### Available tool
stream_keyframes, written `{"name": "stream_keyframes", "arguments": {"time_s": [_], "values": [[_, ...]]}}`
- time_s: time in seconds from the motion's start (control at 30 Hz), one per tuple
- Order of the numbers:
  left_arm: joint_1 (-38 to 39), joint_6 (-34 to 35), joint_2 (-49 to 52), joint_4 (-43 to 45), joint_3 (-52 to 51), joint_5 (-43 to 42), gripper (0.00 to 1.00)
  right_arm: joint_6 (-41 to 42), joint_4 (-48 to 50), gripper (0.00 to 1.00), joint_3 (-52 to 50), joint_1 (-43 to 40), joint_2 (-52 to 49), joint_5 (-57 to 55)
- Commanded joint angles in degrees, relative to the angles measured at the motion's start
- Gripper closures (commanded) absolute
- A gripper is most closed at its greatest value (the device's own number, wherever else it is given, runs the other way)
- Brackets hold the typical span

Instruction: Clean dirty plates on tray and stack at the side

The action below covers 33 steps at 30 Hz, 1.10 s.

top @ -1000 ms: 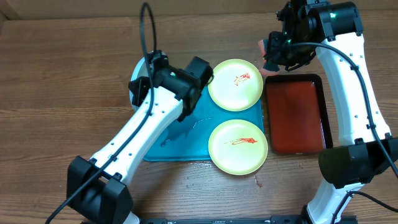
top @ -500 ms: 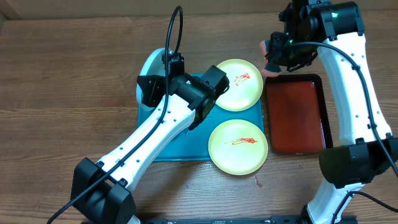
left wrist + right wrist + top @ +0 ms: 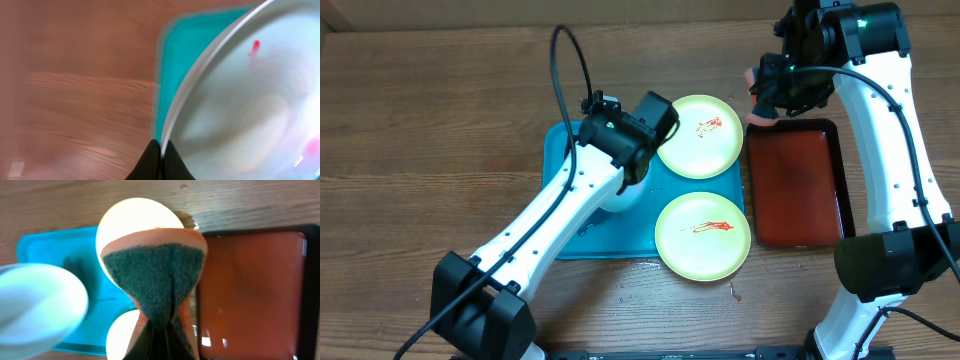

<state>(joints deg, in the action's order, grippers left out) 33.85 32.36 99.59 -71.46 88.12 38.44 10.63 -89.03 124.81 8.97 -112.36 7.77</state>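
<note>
My left gripper moves down and to the left in the overhead view next and releases the plate, since clear table beside the teal tray lies there.
My left gripper [image 3: 161, 146] is shut on the rim of the pale blue-white plate [image 3: 250, 100], which carries small red sauce spots and hangs tilted above the teal tray [image 3: 185, 60]. From overhead, only an edge of this plate [image 3: 628, 197] shows under the left gripper [image 3: 628, 182], over the tray [image 3: 565, 160]. Two yellow-green plates with red smears lie on the tray's right side, one far [image 3: 697, 136] and one near [image 3: 703, 236]. My right gripper [image 3: 161, 326] is shut on an orange sponge [image 3: 155, 270] with a dark green face, held above the gap between the tray and the red tray.
A dark red black-rimmed tray [image 3: 795, 185] lies right of the teal tray, wet and shiny inside. Bare wooden table [image 3: 420, 120] surrounds both trays. The left arm crosses the teal tray diagonally from the near left.
The left arm has carried the pale plate from the tray's far-left corner toward the tray's middle. The right arm with the sponge has barely moved.
</note>
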Motion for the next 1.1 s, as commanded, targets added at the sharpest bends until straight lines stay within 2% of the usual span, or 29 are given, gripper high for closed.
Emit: {"name": "stream_keyframes", "arguments": {"time_s": [0.0, 0.1, 0.4, 0.6, 0.8, 1.07], "values": [[-2.08, -5.38, -0.48, 1.33, -1.88, -19.82, 0.96, -0.15, -1.27, 0.96, 0.39, -0.63, 0.17, -8.41], [-3.85, -5.73, -0.48, 1.77, -3.17, -21.35, 0.96, -0.11, -1.57, 0.96, -0.31, -1.40, 0.17, -12.48], [-13.07, -13.25, -0.48, 6.25, -5.14, -36.81, 0.96, -1.75, 1.11, 0.96, -10.03, -6.67, 0.07, -15.23], [-15.52, -14.84, -0.48, 7.23, -5.14, -37.18, 0.96, -2.75, 4.96, 0.96, -18.73, -9.40, 0.07, -13.11], [-17.38, -15.58, -0.48, 8.74, -5.14, -41.35, 0.96, -3.65, 6.69, 0.96, -21.88, -9.81, 0.07, -11.08], [-29.09, -16.63, -0.48, 7.56, -5.14, -49.05, 0.96, -3.67, 7.21, 0.96, -22.12, -9.79, 0.07, -11.06]]}}
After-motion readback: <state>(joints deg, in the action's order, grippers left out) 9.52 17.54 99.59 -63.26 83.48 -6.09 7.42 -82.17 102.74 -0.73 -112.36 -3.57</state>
